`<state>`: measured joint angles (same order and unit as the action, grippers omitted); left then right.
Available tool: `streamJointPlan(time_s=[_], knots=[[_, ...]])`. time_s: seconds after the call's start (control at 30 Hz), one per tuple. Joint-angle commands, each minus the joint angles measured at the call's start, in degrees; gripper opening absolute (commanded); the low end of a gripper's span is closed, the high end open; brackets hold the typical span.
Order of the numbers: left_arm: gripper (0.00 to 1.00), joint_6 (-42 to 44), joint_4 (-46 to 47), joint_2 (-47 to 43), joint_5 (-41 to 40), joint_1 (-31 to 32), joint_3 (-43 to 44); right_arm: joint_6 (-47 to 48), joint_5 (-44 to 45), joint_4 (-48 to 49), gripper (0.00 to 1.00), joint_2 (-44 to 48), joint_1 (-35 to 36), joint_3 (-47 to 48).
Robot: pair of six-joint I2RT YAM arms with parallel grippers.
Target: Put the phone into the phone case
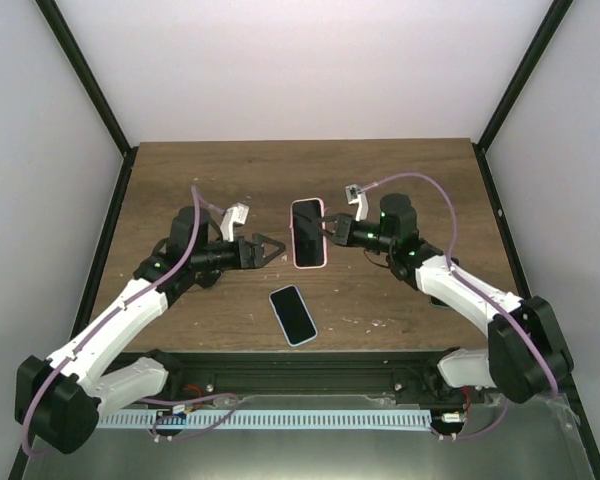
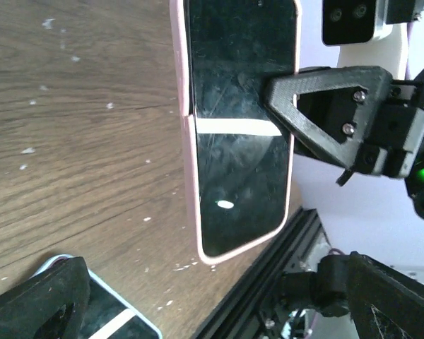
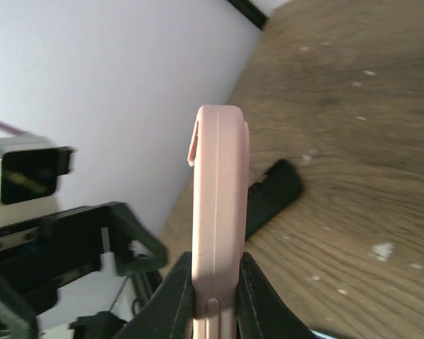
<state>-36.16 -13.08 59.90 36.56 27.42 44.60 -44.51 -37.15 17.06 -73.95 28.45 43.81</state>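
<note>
The right gripper moves down to the clear wooden tabletop below it next and releases the case, since the phone's black side fills the pink case (image 1: 308, 232).
A pink phone case (image 1: 308, 232) with a glossy black phone face filling it is lifted above the table's middle. My right gripper (image 1: 332, 230) is shut on its right long edge. In the right wrist view the case (image 3: 219, 198) stands edge-on, clamped between both fingers (image 3: 180, 289). In the left wrist view the case (image 2: 240, 127) shows a small step in its pink left rim. My left gripper (image 1: 265, 250) is open and empty, just left of the case; its fingers (image 2: 46, 300) frame the case's lower end without touching it.
A second phone (image 1: 293, 314) with a black screen and pale blue rim lies flat on the wooden table (image 1: 400, 180) near the front edge; it also shows in the left wrist view (image 2: 120, 321). A black rail (image 1: 300, 365) runs along the table's front.
</note>
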Motion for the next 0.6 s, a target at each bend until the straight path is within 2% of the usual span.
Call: streamJointPlan(time_s=[0.0,0.13,0.2,0.27,0.43,0.57], knots=[[1.00,4.38,-7.70,-0.87,-6.34,-0.06,2.14,5.42,-0.65,-3.90,0.02,-3.31,-4.91,1.61],[1.00,6.34,-13.44,-0.10,-11.11,-0.53,3.88,11.40,3.32,-14.44,0.01,-8.88,-8.13,6.28],[1.00,6.93,-14.96,-0.11,-11.73,-1.27,4.39,14.98,8.85,-21.88,0.01,-11.56,-8.27,10.26],[1.00,7.05,-15.41,-0.37,-11.33,-2.26,4.36,16.72,9.45,-25.61,0.01,-14.53,-8.98,12.98],[1.00,7.07,-15.23,-0.48,-9.66,-4.28,3.49,16.27,0.61,-19.41,0.01,-19.87,-9.89,12.60],[1.00,7.15,-16.66,-0.49,-9.51,-5.88,3.31,14.55,-3.22,-19.39,0.01,-26.43,-10.10,14.73]])
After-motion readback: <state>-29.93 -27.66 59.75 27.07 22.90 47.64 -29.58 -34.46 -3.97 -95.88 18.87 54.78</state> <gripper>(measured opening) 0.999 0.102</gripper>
